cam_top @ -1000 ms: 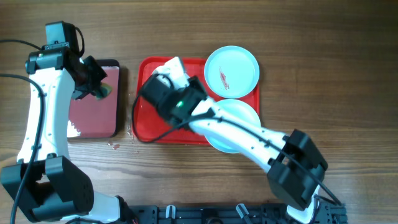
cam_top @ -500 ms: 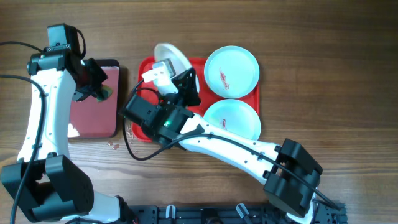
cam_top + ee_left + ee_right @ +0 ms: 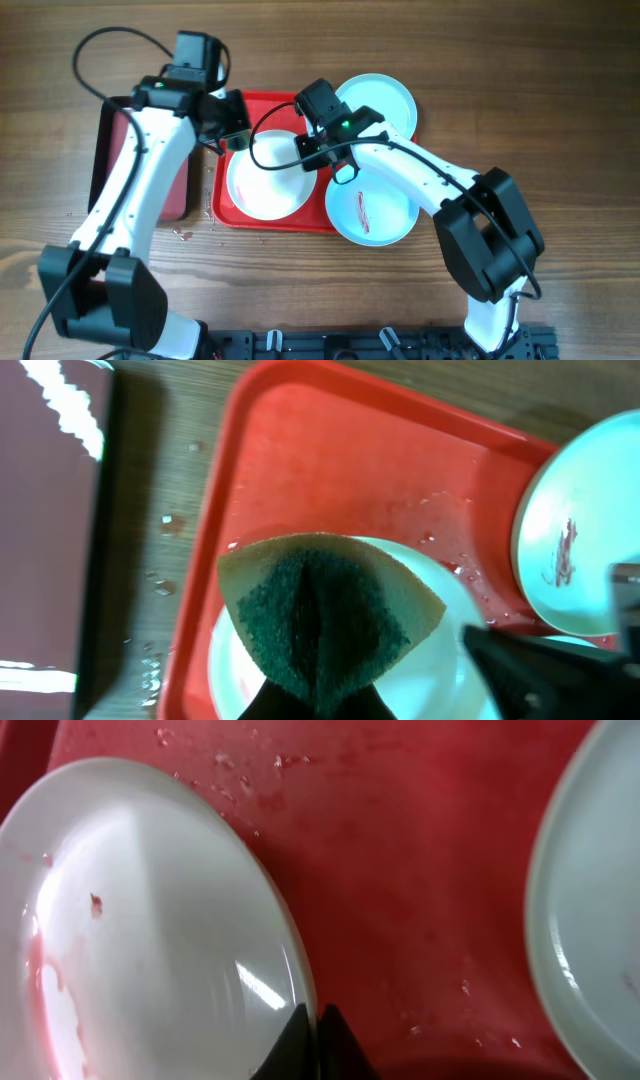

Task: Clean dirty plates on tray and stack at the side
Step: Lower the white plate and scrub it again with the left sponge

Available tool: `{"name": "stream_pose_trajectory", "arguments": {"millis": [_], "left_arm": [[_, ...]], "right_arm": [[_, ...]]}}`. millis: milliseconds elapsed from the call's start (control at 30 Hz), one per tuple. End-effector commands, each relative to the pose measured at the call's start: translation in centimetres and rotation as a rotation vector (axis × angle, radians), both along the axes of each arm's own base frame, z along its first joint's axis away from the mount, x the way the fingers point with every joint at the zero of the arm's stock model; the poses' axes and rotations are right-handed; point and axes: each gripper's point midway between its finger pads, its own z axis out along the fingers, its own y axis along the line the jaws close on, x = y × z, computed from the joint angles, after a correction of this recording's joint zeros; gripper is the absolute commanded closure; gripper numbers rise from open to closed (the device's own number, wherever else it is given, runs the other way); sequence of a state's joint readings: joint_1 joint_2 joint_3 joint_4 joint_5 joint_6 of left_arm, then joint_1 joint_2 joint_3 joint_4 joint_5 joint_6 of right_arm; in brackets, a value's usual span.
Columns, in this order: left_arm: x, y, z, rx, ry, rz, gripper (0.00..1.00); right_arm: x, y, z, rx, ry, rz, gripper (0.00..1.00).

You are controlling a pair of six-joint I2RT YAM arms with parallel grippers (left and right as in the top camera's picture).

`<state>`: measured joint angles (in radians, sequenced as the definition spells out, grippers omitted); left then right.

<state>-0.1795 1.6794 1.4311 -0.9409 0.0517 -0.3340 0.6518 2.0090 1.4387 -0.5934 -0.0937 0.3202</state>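
Observation:
The right gripper lifts the white plate (image 3: 265, 182) past the red tray next. It lowers and releases the plate on the bare tabletop to the gripper's right in the overhead view.
The white plate (image 3: 265, 182) lies flat on the left half of the red tray (image 3: 270, 110), with reddish smears (image 3: 45, 975) near its edge. My right gripper (image 3: 312, 150) is shut on its right rim (image 3: 313, 1025). My left gripper (image 3: 235, 140) is shut on a green sponge (image 3: 325, 615) and holds it over the plate's far-left part (image 3: 440, 660). One light blue plate (image 3: 385, 105) sits at the tray's far right. The other (image 3: 375, 210), with a red smear, sits at its near right and overhangs the rim.
A black-rimmed tray with a maroon inside (image 3: 110, 150) stands left of the red tray, partly under my left arm. Water drops (image 3: 185, 235) lie on the wooden table between the trays, and drops speckle the red tray (image 3: 420, 870).
My left arm has swung right from the maroon tray to the red tray with the sponge. My right arm has brought the tilted white plate down flat on the tray.

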Motion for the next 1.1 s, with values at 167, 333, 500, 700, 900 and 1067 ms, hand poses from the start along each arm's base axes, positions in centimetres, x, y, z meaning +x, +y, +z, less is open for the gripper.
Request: {"name": "stream_pose_trajectory", "arguments": {"millis": [167, 333, 500, 700, 900, 1067], "left_arm": [[-0.2, -2.7, -10.1, -0.014, 0.247, -0.019, 0.96], [-0.5, -3.2, -12.5, -0.011, 0.295, -0.029, 0.96], [-1.3, -3.1, -14.6, -0.003, 0.360, -0.028, 0.96], [-4.7, -1.0, -14.6, 0.004, 0.537, 0.243, 0.96], [-4.3, -4.5, -14.0, -0.194, 0.563, 0.264, 0.96], [-4.0, -4.2, -14.2, -0.163, 0.532, 0.179, 0.96]], "right_arm": [[-0.4, 0.8, -3.0, 0.079, 0.071, -0.055, 0.96], [-0.2, 0.6, -3.9, 0.099, 0.102, -0.060, 0.96], [-0.1, 0.6, -3.9, 0.099, 0.099, -0.058, 0.96], [-0.1, 0.7, -3.9, 0.099, 0.094, -0.052, 0.96], [-0.1, 0.6, -3.9, 0.099, 0.095, -0.053, 0.96], [0.0, 0.6, -3.9, 0.097, 0.093, -0.054, 0.96]]}}
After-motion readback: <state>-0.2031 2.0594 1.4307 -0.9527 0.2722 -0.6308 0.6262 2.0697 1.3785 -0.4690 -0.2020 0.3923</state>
